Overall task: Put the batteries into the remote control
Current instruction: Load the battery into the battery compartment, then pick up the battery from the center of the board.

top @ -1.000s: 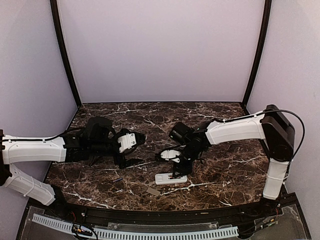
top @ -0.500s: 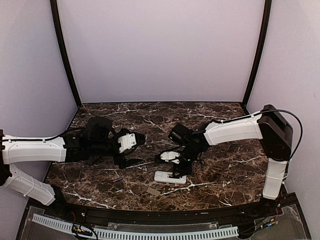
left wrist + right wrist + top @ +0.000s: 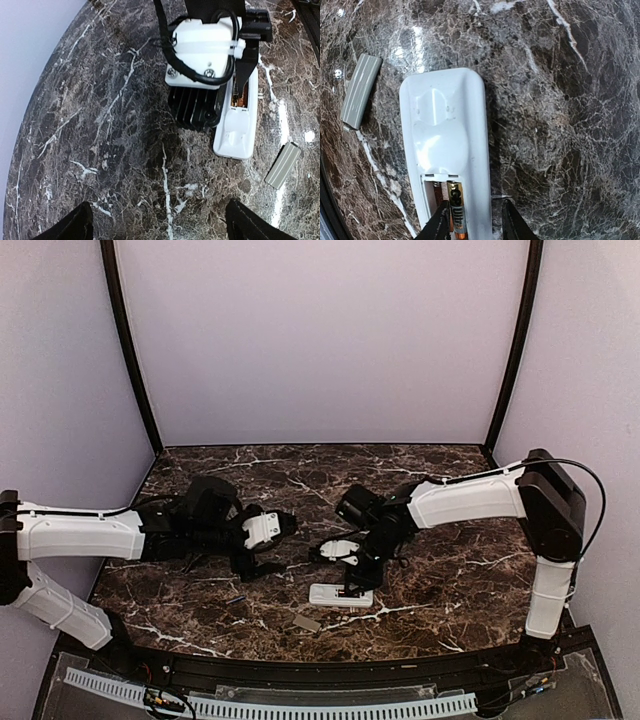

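The loose blue battery lies below my left gripper and nearer the table's dark front edge, so the gripper moves down and back onto it next.
The white remote control (image 3: 340, 595) lies back-up on the marble near the front. In the right wrist view its bay (image 3: 442, 200) is open, with one dark and gold battery (image 3: 456, 212) lying in the right slot. My right gripper (image 3: 476, 222) is open just above the bay. One finger (image 3: 440, 222) dips into the empty slot beside the battery, and the other (image 3: 512, 222) is outside the remote's wall. It also shows in the top view (image 3: 350, 580). A second small dark battery (image 3: 236, 599) lies loose at the front left. My left gripper (image 3: 275, 545) is open and empty, left of the remote.
The small flat grey cover (image 3: 306, 623) lies on the table just front-left of the remote, and shows in the right wrist view (image 3: 361, 91) and the left wrist view (image 3: 282, 165). The table's dark front rim (image 3: 300, 660) is close in front of it.
My left arm has reached a little further right toward the remote. The right gripper and the remote have shifted slightly left and otherwise held still.
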You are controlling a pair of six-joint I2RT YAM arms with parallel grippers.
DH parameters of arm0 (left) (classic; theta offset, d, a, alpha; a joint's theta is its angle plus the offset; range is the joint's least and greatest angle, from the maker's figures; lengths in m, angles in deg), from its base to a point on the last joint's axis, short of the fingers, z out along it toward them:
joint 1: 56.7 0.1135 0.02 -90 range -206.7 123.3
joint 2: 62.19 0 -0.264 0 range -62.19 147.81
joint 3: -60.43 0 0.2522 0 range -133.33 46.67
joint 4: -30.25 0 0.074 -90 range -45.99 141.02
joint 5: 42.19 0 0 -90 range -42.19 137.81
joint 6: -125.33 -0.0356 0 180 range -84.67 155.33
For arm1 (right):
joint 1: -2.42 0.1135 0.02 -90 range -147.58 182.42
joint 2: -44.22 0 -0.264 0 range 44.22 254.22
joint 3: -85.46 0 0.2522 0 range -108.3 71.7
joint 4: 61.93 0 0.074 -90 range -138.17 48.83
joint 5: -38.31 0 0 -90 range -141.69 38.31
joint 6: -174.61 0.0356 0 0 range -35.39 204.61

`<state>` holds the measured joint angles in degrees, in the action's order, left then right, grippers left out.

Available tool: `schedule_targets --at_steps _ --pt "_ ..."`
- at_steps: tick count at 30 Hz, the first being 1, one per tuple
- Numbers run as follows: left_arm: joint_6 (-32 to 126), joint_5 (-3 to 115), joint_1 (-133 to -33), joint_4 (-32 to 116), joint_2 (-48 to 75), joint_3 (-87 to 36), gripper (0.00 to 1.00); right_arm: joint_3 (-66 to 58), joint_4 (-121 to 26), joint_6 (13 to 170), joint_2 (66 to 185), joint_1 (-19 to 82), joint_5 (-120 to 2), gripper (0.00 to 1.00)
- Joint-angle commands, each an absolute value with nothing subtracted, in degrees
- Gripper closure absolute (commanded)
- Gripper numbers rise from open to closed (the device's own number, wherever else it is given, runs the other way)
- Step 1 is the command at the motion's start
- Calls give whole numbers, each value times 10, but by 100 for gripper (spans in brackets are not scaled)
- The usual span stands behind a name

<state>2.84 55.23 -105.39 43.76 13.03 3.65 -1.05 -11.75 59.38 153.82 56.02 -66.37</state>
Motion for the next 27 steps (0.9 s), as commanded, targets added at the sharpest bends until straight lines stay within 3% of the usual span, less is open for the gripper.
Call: schedule_targets --at_steps 1,5,8,14,19,27 --pt "70 552 -1051 519 159 -4 9 -24 -111 601 1519 558 -654 66" --pt "96 555 -1051 578 143 -29 10 -24 -105 602 1509 559 -646 64" --pt "108 494 -1051 655 146 -53 11 -23 -108 604 1497 557 -636 63" --pt "134 408 -1056 861 218 -132 15 -12 -143 643 1458 530 -588 62" --pt "162 428 -1056 1002 307 -191 15 11 -163 677 1418 504 -538 60" --pt "173 444 -1055 1005 368 -182 16 57 -178 701 1368 503 -519 60"
